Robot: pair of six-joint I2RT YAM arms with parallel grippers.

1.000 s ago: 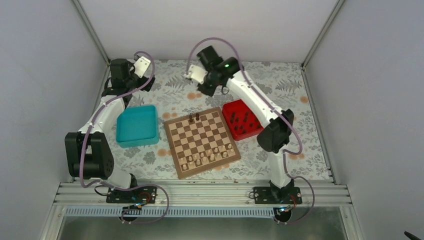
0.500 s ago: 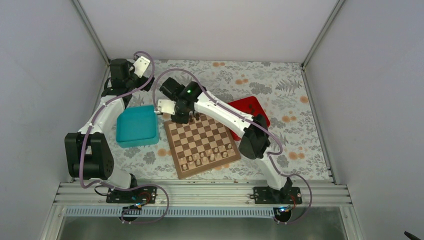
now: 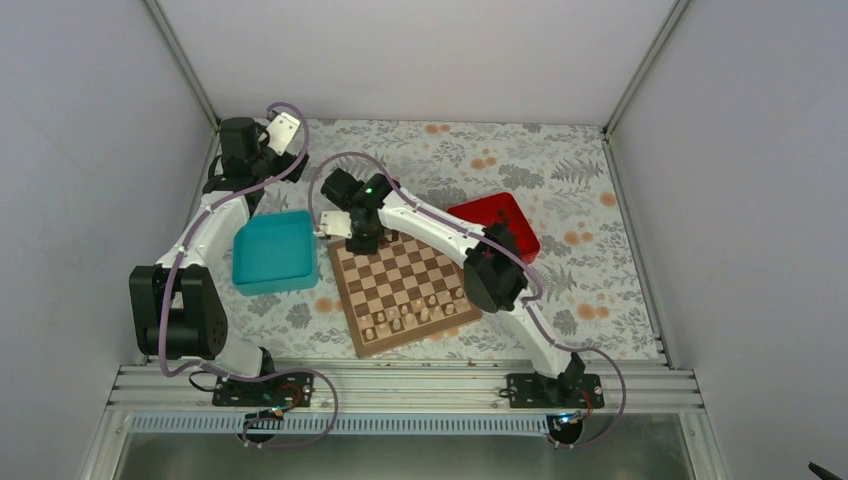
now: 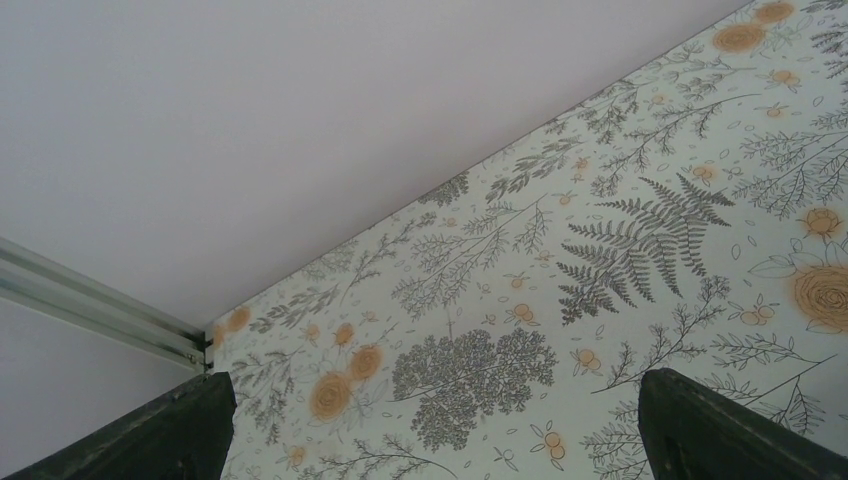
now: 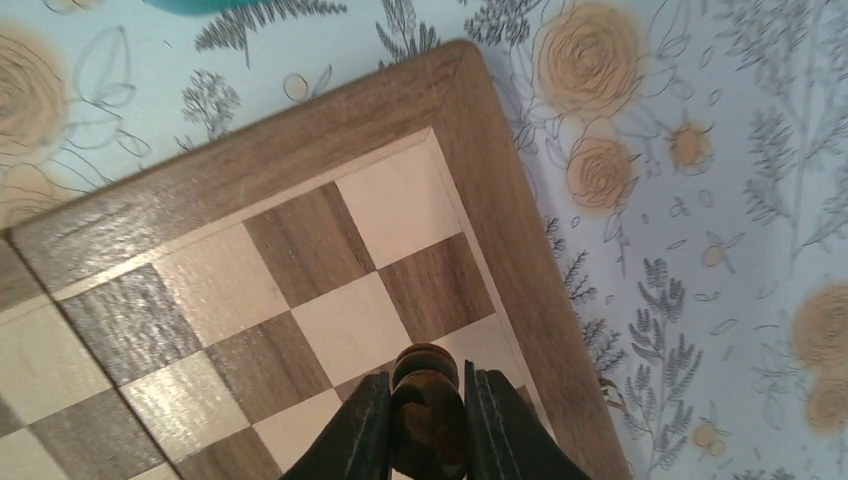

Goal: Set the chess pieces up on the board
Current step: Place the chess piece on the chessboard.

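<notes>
My right gripper is holding the dark brown chess piece (image 5: 425,420) above the empty dark square (image 5: 437,288) beside the pale corner square. Next it should lower the piece onto that square and release it.
The board (image 3: 405,285) lies in the middle of the table, and its far-left corner (image 5: 300,200) fills the right wrist view. My right gripper (image 5: 427,382) is shut on a dark brown chess piece (image 5: 425,420), hanging over a square near that corner's edge. From above, the right gripper (image 3: 362,240) points down at the board's far-left corner and hides what stands there. My left gripper (image 4: 432,378) is open with nothing between its fingers (image 4: 180,430), over bare floral cloth. It stays folded back at the far left (image 3: 292,160), away from the board.
Pale cream chessmen (image 3: 415,315) fill the board's near rows. A teal tray (image 3: 272,250) sits just left of the board. A red tray (image 3: 500,218) sits to its right, partly behind the right arm. Walls close in the table on three sides.
My right arm swung from behind the board leftward and down to the board's far-left corner. The left arm has not moved.
</notes>
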